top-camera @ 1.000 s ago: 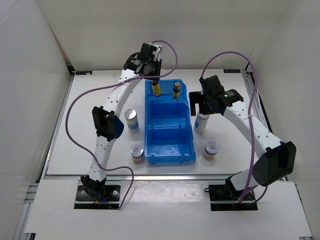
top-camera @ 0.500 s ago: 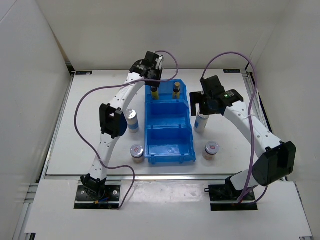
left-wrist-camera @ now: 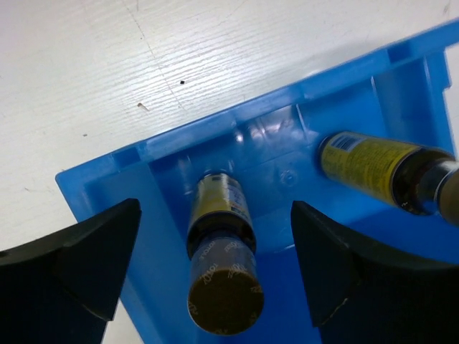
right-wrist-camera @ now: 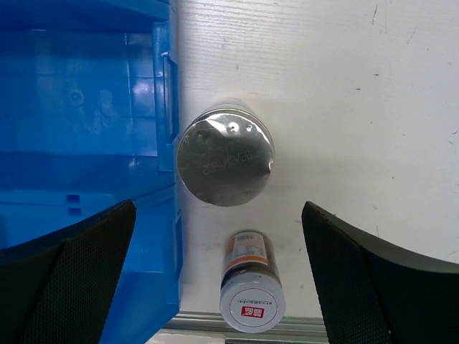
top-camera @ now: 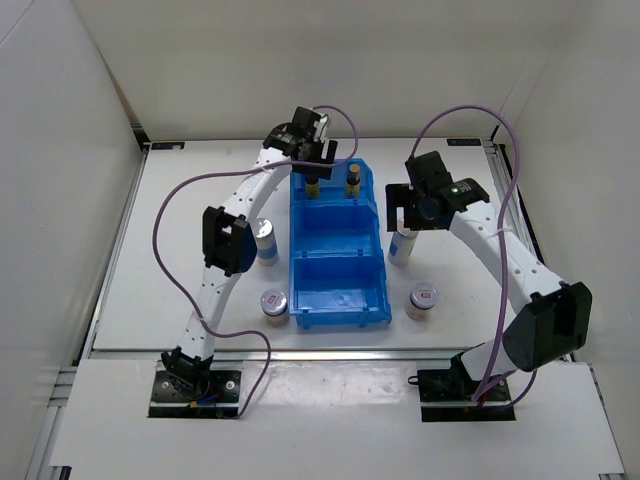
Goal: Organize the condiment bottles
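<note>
The shaker's silver top (top-camera: 406, 230) (right-wrist-camera: 226, 158) is below my right gripper, in line with the gap between its open fingers, so the gripper should lower them around it and close.
Two brown yellow-labelled bottles (top-camera: 313, 186) (top-camera: 353, 180) stand in the far compartment of the blue bin (top-camera: 336, 268). My left gripper (top-camera: 312, 164) hangs open just above the left one; in the left wrist view that tan-capped bottle (left-wrist-camera: 219, 236) stands free between the spread fingers (left-wrist-camera: 93, 258), the other bottle (left-wrist-camera: 369, 163) to its right. My right gripper (top-camera: 407, 212) is open over a silver-topped shaker (top-camera: 402, 246) beside the bin's right wall. The right wrist view shows the shaker's top (right-wrist-camera: 225, 163) and a white-lidded jar (right-wrist-camera: 252, 287) on the near side of it.
A second shaker (top-camera: 264, 241) and a short jar (top-camera: 273, 302) stand left of the bin, and another jar (top-camera: 422, 299) sits to its right front. The bin's middle and near compartments hold nothing. White walls enclose the table.
My left gripper has opened and let go of the brown bottle, which now stands in the far compartment. The right arm has hardly moved.
</note>
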Controlling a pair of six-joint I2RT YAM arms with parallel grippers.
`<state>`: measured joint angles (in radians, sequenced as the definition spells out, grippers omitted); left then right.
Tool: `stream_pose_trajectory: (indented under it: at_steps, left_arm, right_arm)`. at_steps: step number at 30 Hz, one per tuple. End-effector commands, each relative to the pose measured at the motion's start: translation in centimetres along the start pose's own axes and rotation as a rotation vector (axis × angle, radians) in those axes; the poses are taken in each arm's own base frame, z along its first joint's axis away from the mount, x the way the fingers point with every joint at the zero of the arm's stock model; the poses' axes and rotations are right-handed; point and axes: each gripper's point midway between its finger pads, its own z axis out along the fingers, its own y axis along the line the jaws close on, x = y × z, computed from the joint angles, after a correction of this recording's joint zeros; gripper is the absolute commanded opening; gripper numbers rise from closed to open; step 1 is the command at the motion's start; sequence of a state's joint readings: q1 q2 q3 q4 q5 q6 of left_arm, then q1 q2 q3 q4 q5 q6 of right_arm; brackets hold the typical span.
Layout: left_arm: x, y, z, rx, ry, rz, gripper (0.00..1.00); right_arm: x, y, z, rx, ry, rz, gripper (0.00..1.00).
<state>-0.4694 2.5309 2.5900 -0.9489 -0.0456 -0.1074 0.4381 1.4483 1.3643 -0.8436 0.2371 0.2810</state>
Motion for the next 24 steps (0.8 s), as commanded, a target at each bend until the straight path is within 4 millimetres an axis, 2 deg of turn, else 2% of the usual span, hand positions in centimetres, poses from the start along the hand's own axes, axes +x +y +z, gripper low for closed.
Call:
stream_pose_trajectory:
  at_steps: [1, 5, 8, 9, 12, 13, 14, 15, 16, 17, 18, 19, 20, 21, 22, 23, 24]
  left_arm:
    - [-2.1, -0.7, -2.7, 0.010, -0.061, 0.005, 1.00]
    - [-3.2, -0.5, -4.2, -0.004, -0.093, -0.007, 1.00]
    - [-4.9, 0.3, -6.6, -0.046, -0.148, -0.025, 1.00]
    - [-6.3, 0.5, -8.8, -0.056, -0.192, -0.030, 1.00]
    - [-6.9, 1.2, -11.8, -0.094, -0.223, -0.078, 1.00]
    - [-7.9, 1.8, -14.7, -0.094, -0.268, -0.104, 1.00]
    - [-7.9, 2.8, -15.8, -0.104, -0.276, -0.130, 1.00]
    - [-7.0, 3.4, -16.1, -0.112, -0.253, -0.161, 1.00]
    - [-7.4, 4.0, -18.8, -0.114, -0.290, -0.185, 1.00]
    - [-5.9, 5.2, -18.7, -0.134, -0.254, -0.215, 1.00]
    - [-5.6, 5.8, -19.6, -0.142, -0.256, -0.223, 1.00]
    - [-5.7, 6.2, -22.1, -0.144, -0.288, -0.231, 1.00]
    - [-5.2, 6.8, -22.7, -0.152, -0.286, -0.238, 1.00]
    - [-3.6, 7.6, -22.4, -0.170, -0.248, -0.246, 1.00]
    - [-2.9, 8.0, -22.9, -0.195, -0.243, -0.247, 1.00]
    - [-2.7, 8.8, -24.6, -0.211, -0.270, -0.260, 1.00]
    - [-0.7, 9.7, -23.9, -0.246, -0.226, -0.265, 1.00]
  right_arm:
    - [0.1, -0.6, 0.2, 0.032, 0.011, 0.037, 1.00]
    - [0.4, -0.7, 1.0, 0.049, 0.036, 0.031, 1.00]
    - [0.5, -1.1, 2.1, 0.074, 0.062, 0.034, 1.00]
    - [0.1, -0.8, 2.2, 0.064, 0.060, 0.045, 1.00]
    - [0.0, -0.7, 3.5, 0.063, 0.092, 0.048, 1.00]
    - [-0.4, -0.5, 3.7, 0.062, 0.090, 0.048, 1.00]
    - [0.1, -0.5, 4.6, 0.072, 0.119, 0.054, 1.00]
    - [0.1, -0.4, 4.8, 0.075, 0.129, 0.052, 1.00]
    - [-0.2, -0.5, 5.1, 0.071, 0.131, 0.071, 1.00]
    - [0.5, -0.5, 5.6, 0.082, 0.164, 0.076, 0.98]
    - [0.5, -0.5, 5.7, 0.082, 0.164, 0.076, 0.91]
    - [0.7, -0.5, 6.1, 0.086, 0.177, 0.074, 0.87]
    - [1.1, -0.5, 6.2, 0.090, 0.185, 0.083, 0.81]
    - [1.1, -0.5, 6.2, 0.090, 0.185, 0.083, 0.67]
    - [1.0, -0.5, 6.0, 0.087, 0.175, 0.085, 0.59]
    - [0.9, -0.5, 5.8, 0.084, 0.167, 0.086, 0.51]
    - [1.1, -0.7, 5.6, 0.094, 0.165, 0.096, 0.44]
